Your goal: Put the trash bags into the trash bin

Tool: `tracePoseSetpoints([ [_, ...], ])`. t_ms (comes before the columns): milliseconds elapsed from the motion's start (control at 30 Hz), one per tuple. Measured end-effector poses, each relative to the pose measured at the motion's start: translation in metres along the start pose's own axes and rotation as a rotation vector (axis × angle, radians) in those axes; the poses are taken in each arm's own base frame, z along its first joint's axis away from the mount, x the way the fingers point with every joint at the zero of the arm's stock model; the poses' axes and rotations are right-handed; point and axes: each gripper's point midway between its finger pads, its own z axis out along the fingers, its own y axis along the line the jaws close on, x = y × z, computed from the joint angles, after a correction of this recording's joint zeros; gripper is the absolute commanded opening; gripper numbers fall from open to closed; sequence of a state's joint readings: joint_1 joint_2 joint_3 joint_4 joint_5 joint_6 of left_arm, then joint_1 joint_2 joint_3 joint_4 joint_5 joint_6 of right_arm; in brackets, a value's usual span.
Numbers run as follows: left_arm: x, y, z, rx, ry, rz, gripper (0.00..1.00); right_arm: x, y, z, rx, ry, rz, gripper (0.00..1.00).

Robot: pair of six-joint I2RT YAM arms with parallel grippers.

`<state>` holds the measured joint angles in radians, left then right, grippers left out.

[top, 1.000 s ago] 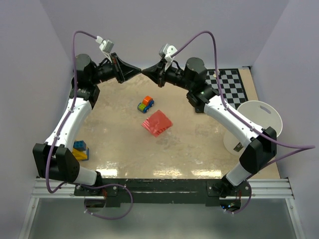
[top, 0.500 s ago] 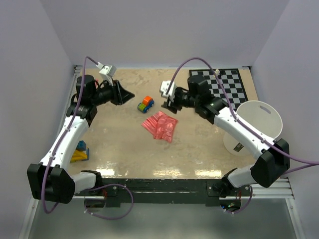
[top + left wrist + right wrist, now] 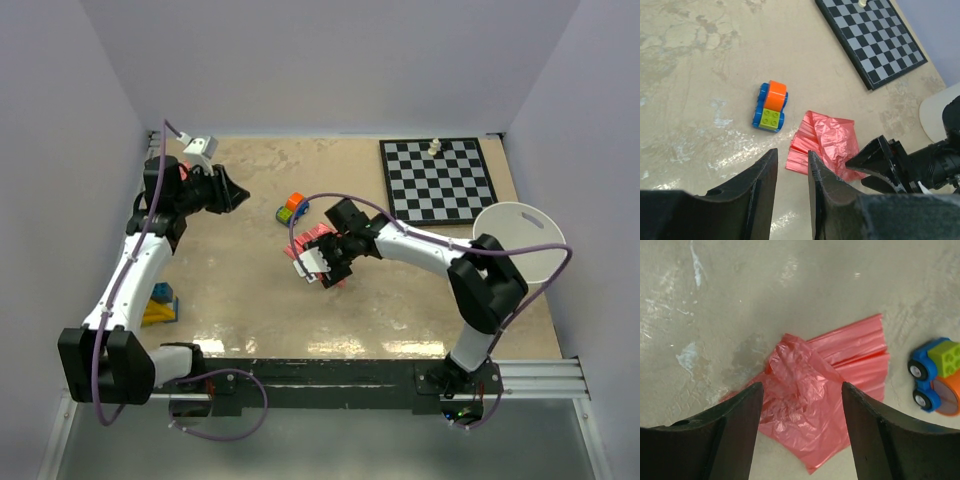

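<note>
The right gripper comes down onto the crinkled middle of the trash bags next and closes there, as that film lies below its open fingers.
The trash bags lie as one crumpled, partly pleated red-pink film on the table, also seen in the top view and the left wrist view. My right gripper hangs open just above the film, one finger on each side of its crinkled middle, gripping nothing; from above it covers part of the bag. My left gripper is open and empty, well back at the table's left. The white trash bin stands at the right edge, partly behind my right arm.
A small orange, green and blue toy car sits just behind the bag. A checkerboard with one white piece lies at the back right. Blue and yellow blocks rest by the left arm.
Both grippers went from shut to open. My right arm swung down and forward onto the bag. My left arm drew back to the left. The bag spread out from a tidy fold.
</note>
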<state>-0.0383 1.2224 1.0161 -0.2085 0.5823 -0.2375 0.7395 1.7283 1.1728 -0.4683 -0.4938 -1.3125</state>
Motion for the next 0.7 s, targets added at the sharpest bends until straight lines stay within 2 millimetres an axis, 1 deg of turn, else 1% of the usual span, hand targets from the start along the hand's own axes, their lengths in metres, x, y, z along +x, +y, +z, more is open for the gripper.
tracePoseSetpoints([
  [67, -0.001, 0.008, -0.003, -0.025, -0.004, -0.003, 0.35, 0.007, 0.006, 0.012, -0.037, 0.018, -0.055, 0.67],
  [133, -0.004, 0.016, -0.008, -0.051, -0.015, -0.006, 0.34, 0.015, 0.008, 0.018, -0.057, 0.04, -0.099, 0.65],
  [267, -0.012, 0.029, -0.02, -0.094, -0.048, -0.011, 0.34, 0.023, 0.009, 0.024, -0.078, 0.066, -0.166, 0.59],
  [400, -0.018, 0.031, -0.026, -0.107, -0.068, -0.008, 0.34, 0.028, 0.007, 0.028, -0.096, 0.075, -0.208, 0.54],
  [533, -0.015, 0.034, -0.027, -0.112, -0.066, -0.013, 0.33, 0.032, 0.011, 0.032, -0.12, 0.085, -0.229, 0.47],
  [567, -0.014, 0.035, -0.027, -0.113, -0.063, -0.016, 0.33, 0.033, 0.012, 0.032, -0.125, 0.087, -0.232, 0.44],
  [633, -0.013, 0.035, -0.027, -0.115, -0.062, -0.019, 0.33, 0.034, 0.015, 0.032, -0.136, 0.092, -0.235, 0.35],
  [700, -0.013, 0.037, -0.027, -0.116, -0.062, -0.02, 0.33, 0.034, 0.016, 0.032, -0.142, 0.092, -0.242, 0.34],
])
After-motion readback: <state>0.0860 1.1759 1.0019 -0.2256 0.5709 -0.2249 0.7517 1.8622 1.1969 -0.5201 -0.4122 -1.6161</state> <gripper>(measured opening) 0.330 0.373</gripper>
